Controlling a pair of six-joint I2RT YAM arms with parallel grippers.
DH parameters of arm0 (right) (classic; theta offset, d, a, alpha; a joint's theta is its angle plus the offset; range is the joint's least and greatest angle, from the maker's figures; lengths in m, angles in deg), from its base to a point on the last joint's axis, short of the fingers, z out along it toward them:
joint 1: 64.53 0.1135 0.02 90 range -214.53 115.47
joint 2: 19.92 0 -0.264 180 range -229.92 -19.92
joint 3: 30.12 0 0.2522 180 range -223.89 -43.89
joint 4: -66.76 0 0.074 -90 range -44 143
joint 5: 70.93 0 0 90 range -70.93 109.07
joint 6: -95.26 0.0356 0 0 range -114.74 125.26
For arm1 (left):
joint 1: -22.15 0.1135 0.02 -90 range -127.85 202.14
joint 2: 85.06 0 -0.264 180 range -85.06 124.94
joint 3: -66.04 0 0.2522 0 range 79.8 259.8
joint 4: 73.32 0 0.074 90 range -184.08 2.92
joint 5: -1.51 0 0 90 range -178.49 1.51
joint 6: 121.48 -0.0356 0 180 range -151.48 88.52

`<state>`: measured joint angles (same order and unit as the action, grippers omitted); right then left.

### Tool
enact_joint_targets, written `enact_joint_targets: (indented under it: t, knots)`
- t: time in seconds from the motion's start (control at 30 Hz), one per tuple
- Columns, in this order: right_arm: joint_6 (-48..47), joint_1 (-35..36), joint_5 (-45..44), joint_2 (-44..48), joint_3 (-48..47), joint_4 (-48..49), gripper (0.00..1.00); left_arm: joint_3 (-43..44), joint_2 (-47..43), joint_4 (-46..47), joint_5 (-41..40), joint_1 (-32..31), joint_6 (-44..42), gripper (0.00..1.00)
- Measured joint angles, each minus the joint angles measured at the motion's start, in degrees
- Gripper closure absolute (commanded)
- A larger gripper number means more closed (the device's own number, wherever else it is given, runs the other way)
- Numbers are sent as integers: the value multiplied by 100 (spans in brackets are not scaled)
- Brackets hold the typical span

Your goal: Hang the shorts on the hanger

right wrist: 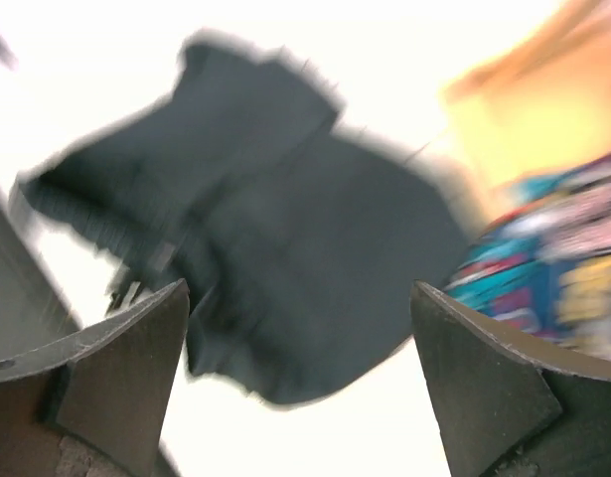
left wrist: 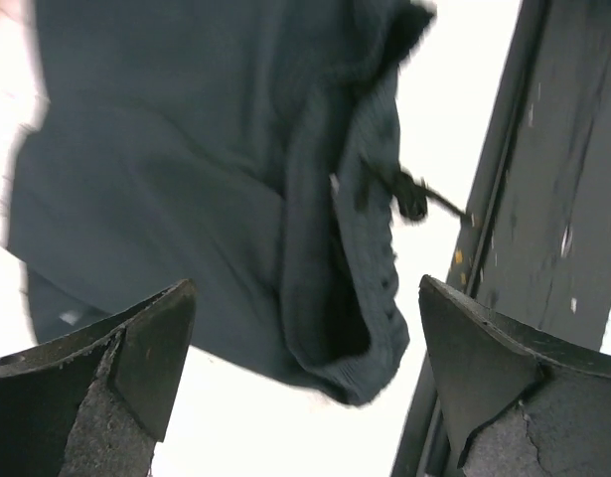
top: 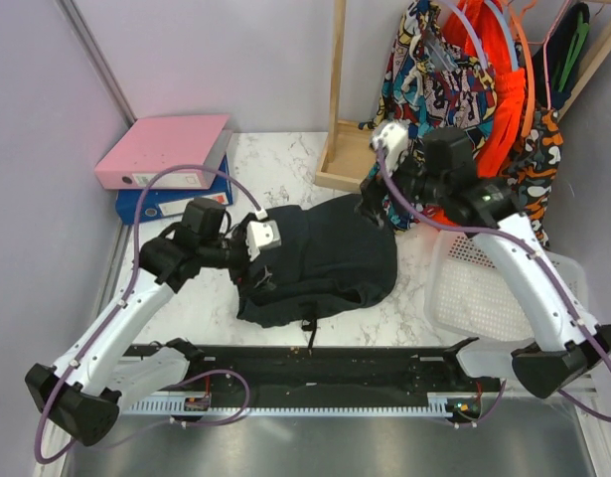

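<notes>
My open right gripper will rise across to the orange hanger's bare arm, as that arm hangs outward of it and to its right in the top view.
The black shorts lie crumpled on the marble table, with the drawstring trailing toward the near edge. My left gripper hovers at their left edge, jaws wide open and holding nothing. In the left wrist view the ribbed waistband and the shorts sit beyond my gripper. My right gripper is above the shorts' far right corner, also open and empty. Its blurred wrist view shows the shorts below the open gripper. The thin orange hanger hangs on the rack at the back right.
A wooden rack at the back holds a comic-print garment, an orange garment and other hangers. A white basket stands right of the shorts. Pink and blue binders lie at the back left. A black rail runs along the near edge.
</notes>
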<state>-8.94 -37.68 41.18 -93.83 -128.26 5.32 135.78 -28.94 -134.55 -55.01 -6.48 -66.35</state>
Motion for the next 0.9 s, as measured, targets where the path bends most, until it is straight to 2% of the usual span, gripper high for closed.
enact_joint_targets:
  t: [0.13, 0.23, 0.33, 0.47, 0.53, 0.6, 0.67, 0.9]
  knots:
    - [170, -291, -713, 33, -1392, 448, 2, 664, 223, 295, 173, 22, 468, 1]
    - [295, -588, -1443, 17, -2304, 680, 11, 874, 328, 496, 308, 26, 688, 1]
    - [597, -1606, -1729, -197, -3198, 890, 16, 890, 407, 627, 463, 26, 852, 1]
    - [1394, -3696, -1091, -1051, -4522, 931, 33, 903, 525, 699, 643, 26, 957, 1]
    - [1786, -4387, -527, -1569, -5010, 984, 38, 925, 529, 719, 684, 26, 999, 1]
    - [2074, -4839, -74, -1991, -5141, 999, 48, 962, 522, 758, 721, 26, 1047, 0]
    - [2297, -5082, 304, -2271, -5023, 938, 55, 964, 496, 802, 723, 26, 1088, 1]
    - [2446, -5058, 789, -2393, -4828, 739, 60, 935, 341, 866, 723, 26, 1150, 1]
